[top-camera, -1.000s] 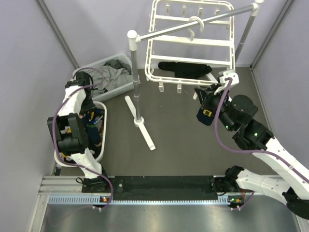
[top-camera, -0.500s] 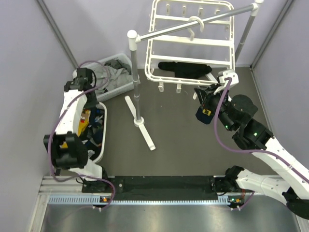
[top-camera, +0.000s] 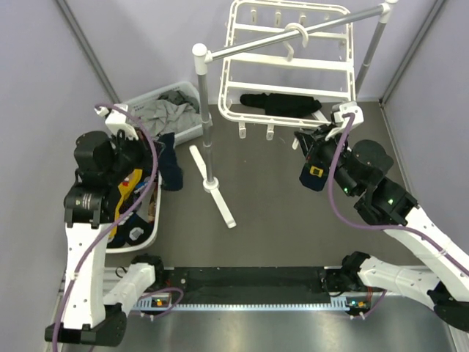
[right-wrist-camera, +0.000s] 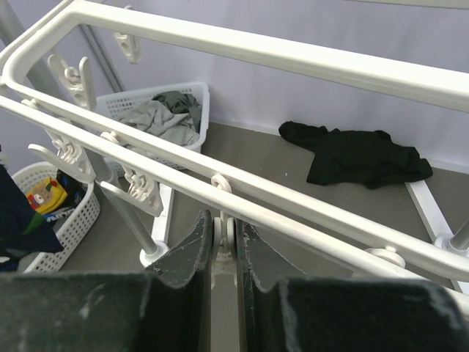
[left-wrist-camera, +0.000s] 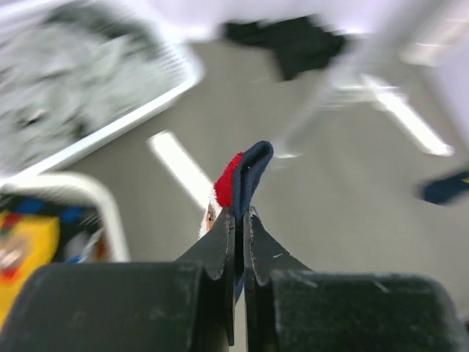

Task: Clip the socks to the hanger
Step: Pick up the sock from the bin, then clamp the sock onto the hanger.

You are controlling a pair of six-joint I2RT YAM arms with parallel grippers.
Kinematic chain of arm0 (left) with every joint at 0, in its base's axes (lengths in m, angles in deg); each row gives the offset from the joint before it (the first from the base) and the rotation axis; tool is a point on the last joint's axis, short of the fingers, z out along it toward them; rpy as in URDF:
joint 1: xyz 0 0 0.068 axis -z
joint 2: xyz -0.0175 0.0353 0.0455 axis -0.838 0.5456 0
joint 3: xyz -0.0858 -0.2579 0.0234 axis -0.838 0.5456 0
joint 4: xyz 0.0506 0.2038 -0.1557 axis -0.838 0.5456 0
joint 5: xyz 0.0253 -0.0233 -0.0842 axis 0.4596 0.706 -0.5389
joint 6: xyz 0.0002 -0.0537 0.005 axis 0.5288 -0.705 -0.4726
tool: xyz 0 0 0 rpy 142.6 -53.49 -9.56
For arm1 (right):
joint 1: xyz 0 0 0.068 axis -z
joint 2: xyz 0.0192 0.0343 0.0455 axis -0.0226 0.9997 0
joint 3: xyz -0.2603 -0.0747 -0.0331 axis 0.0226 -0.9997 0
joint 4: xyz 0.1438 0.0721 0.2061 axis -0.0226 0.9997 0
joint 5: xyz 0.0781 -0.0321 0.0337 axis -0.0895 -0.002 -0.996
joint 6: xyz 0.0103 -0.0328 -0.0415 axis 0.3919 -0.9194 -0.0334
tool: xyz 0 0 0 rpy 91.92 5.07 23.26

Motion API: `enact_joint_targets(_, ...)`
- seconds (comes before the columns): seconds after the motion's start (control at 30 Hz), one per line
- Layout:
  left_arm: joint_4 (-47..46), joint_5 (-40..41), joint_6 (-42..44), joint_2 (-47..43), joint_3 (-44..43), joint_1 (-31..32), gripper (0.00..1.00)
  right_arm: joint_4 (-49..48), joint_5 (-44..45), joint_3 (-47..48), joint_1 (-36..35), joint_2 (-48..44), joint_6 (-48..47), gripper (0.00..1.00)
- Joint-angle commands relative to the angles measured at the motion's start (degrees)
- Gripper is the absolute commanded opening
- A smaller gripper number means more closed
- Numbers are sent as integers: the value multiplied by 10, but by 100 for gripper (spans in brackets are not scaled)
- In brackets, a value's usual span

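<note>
I need to swing my left gripper across to the small white clip (top-camera: 295, 144) next and release the sock there, because that clip is to its right in the top view.
My left gripper (top-camera: 159, 141) is shut on a navy sock with a red patch (top-camera: 171, 167), which hangs in the air beside the oval white basket (top-camera: 152, 217). In the left wrist view the sock (left-wrist-camera: 248, 170) sticks up between my closed fingertips (left-wrist-camera: 239, 217). More socks, one yellow-orange (top-camera: 131, 180), lie in that basket. The white hanger frame (top-camera: 278, 117) hangs from the pole rack. My right gripper (top-camera: 301, 139) is shut on a small white clip (right-wrist-camera: 228, 233) under the hanger's near bar (right-wrist-camera: 308, 204).
The grey pole rack (top-camera: 208, 139) with white feet stands mid-table between my arms. A white crate of pale grey cloths (top-camera: 164, 111) sits at the back left. A black garment (top-camera: 282, 103) lies on the floor under the hanger.
My left arm has risen out of the oval basket and swung right, lifting the navy sock clear of it. My right gripper has stayed on the clip.
</note>
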Motion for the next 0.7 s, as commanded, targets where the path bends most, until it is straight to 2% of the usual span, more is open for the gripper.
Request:
enact_joint_targets(0.0, -127, -211, -45, -22, 20, 9, 0, -2, -14, 24, 4, -5, 1, 0)
enact_joint_targets(0.1, -189, -247, -91, -40, 50, 29, 0, -3, -20, 29, 3, -6, 3, 0)
enact_joint_targets(0.13, -238, -264, -102, -44, 61, 44, 0, -2, -25, 29, 3, -6, 5, 0)
enact_joint_targets(0.27, -326, -262, -132, -44, 106, 108, 0, -4, -39, 33, 4, -9, 7, 0)
enact_joint_targets(0.5, -394, -180, -72, 33, 108, 295, 0, 5, -63, 43, 3, -16, 3, 0)
enact_joint_targets(0.67, -446, -155, -28, 111, 84, 361, 0, 4, -72, 45, 4, -20, -5, 0)
